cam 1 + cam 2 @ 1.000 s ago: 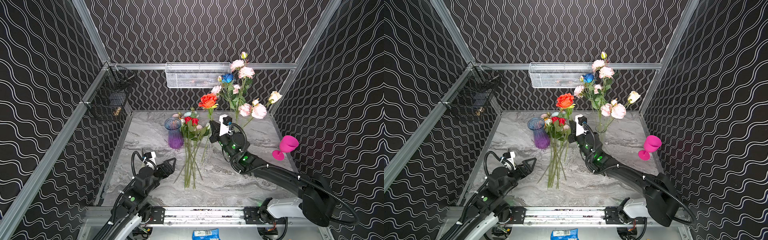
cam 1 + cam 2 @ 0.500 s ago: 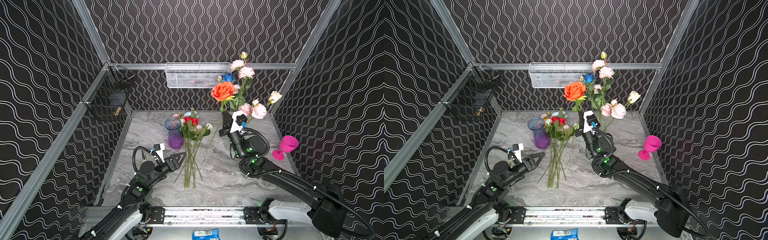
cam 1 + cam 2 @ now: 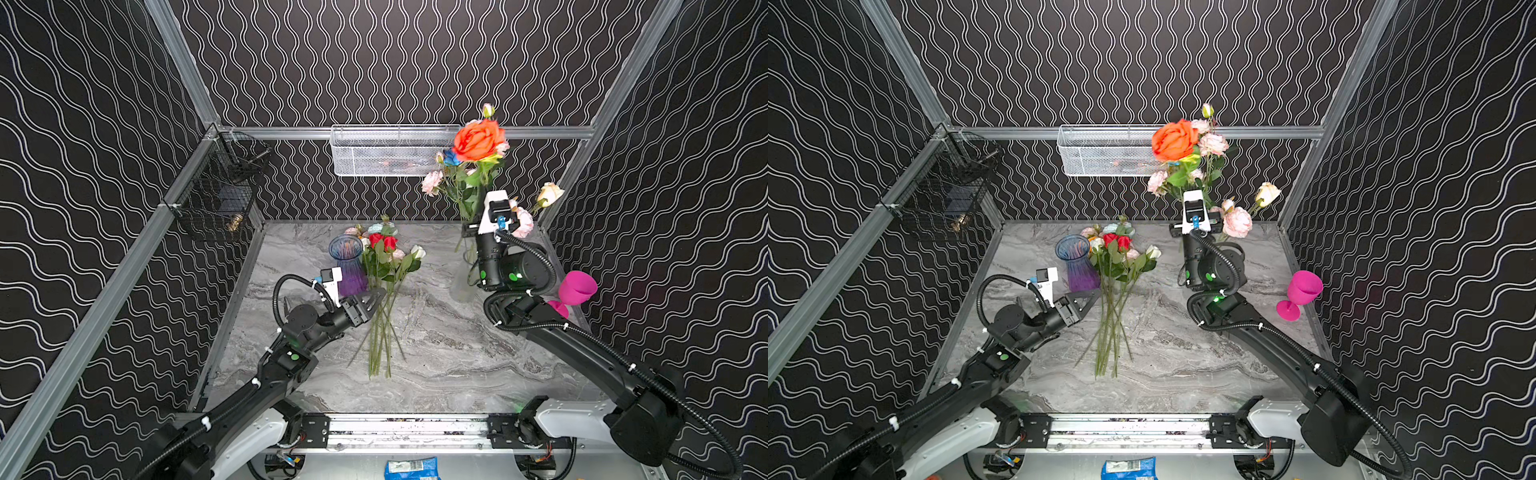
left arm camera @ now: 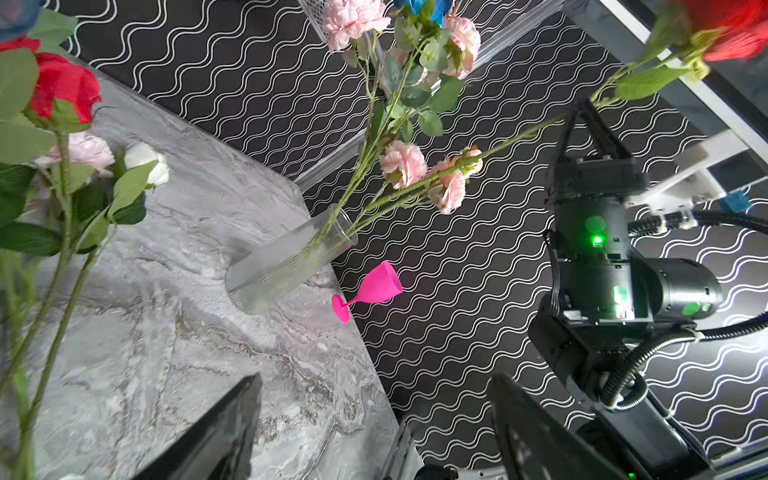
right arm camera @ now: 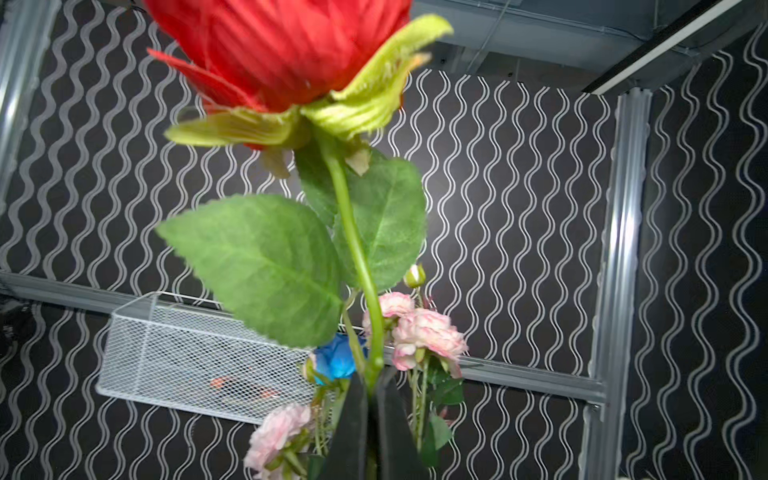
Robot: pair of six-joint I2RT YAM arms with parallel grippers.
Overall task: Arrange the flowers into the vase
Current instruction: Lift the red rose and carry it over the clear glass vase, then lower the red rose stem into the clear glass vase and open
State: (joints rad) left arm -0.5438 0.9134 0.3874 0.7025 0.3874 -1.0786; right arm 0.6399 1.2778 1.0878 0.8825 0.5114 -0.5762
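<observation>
The right gripper moves down toward the opening of the clear ribbed vase next and releases the red rose's green stem, now held high above that opening.
My right gripper (image 5: 371,382) is shut on the green stem of a red rose (image 3: 478,139) and holds it upright, high at the back right. Its lower stem slants toward the mouth of the clear ribbed vase (image 4: 286,262); I cannot tell whether the tip is inside. Pink sprays (image 4: 403,164), a blue bloom (image 5: 336,359) and a white bud (image 3: 550,193) stand in that vase. More flowers (image 3: 384,266) lie bundled mid-table, stems toward me. My left gripper (image 3: 376,297) is open, low beside those stems, with nothing between its fingers (image 4: 232,419).
A purple-blue glass vase (image 3: 347,262) stands just left of the lying flowers. A pink goblet (image 3: 575,289) stands by the right wall. A white wire basket (image 3: 390,151) hangs on the back wall and a black wire basket (image 3: 220,187) on the left wall.
My right gripper has carried the red rose up and to the right, from the pile to the clear vase. The left arm has reached forward to the lying stems.
</observation>
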